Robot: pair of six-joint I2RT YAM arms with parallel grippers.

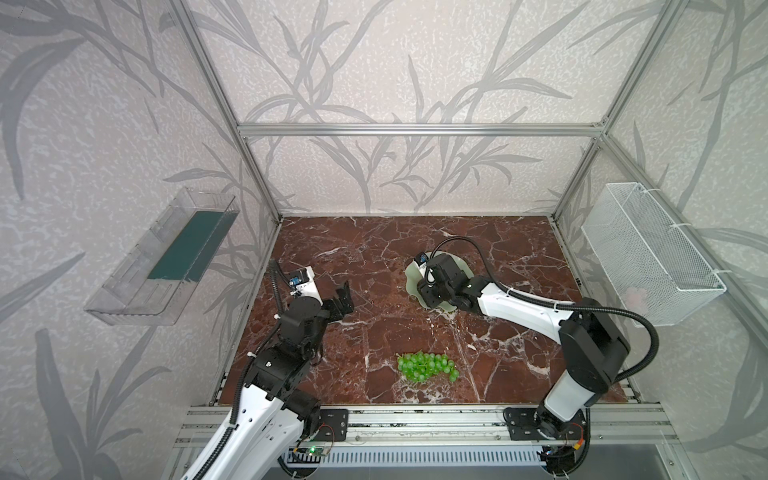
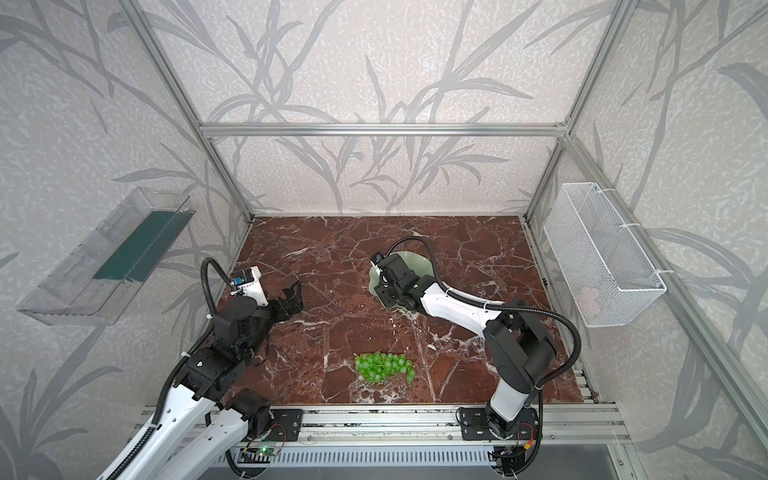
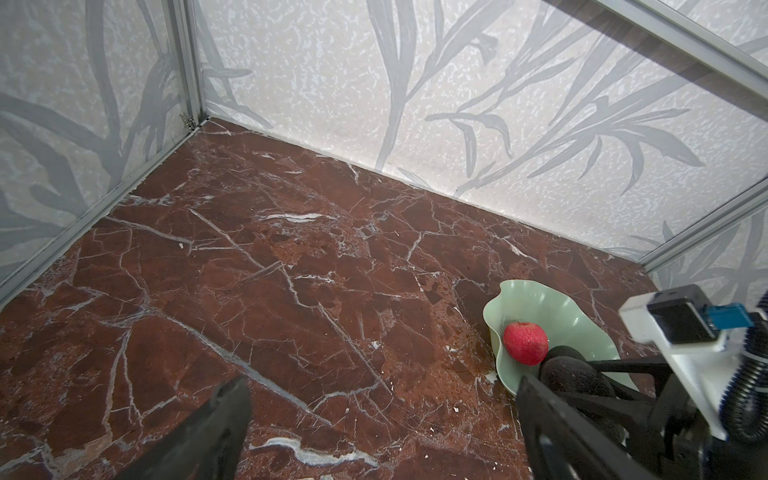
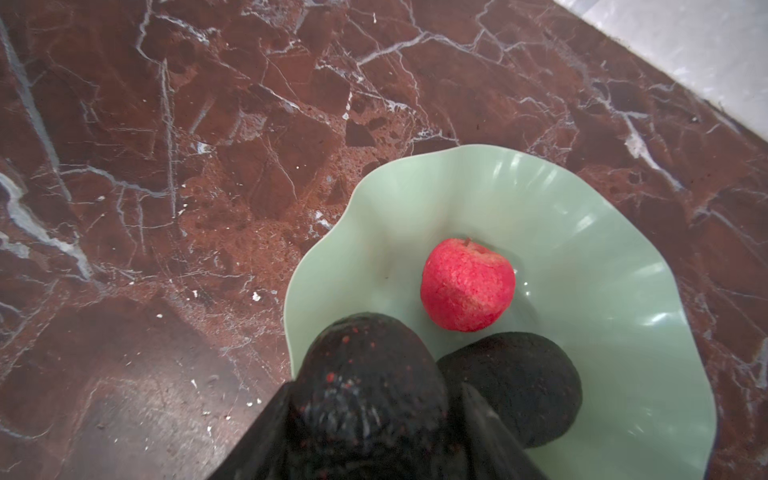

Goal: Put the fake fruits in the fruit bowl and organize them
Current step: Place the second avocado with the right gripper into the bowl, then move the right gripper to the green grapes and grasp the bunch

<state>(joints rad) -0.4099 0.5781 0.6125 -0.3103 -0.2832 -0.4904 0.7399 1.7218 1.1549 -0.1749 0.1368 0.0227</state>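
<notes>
Next, the right gripper eases outward and down into the free space beside the red apple and releases the second dark avocado, because the bowl (image 4: 582,232) lies bare there.
The pale green fruit bowl (image 4: 582,232) stands right of the table's middle, and in both top views my right arm covers most of it (image 1: 411,276) (image 2: 419,266). A red apple (image 4: 465,284) (image 3: 525,343) and a dark avocado (image 4: 523,382) lie inside it. My right gripper (image 4: 374,386) is shut on a second dark avocado (image 4: 365,353), held over the bowl's near rim beside the first. The green grapes (image 1: 428,368) (image 2: 384,366) lie on the table near its front edge. My left gripper (image 3: 380,386) (image 1: 343,293) hangs open and empty over bare table at the left.
A clear plastic tray (image 1: 166,257) hangs on the left wall and a white wire basket (image 1: 648,253) on the right wall. Aluminium frame posts stand at the table's back corners, and a metal rail (image 1: 415,419) runs along the front.
</notes>
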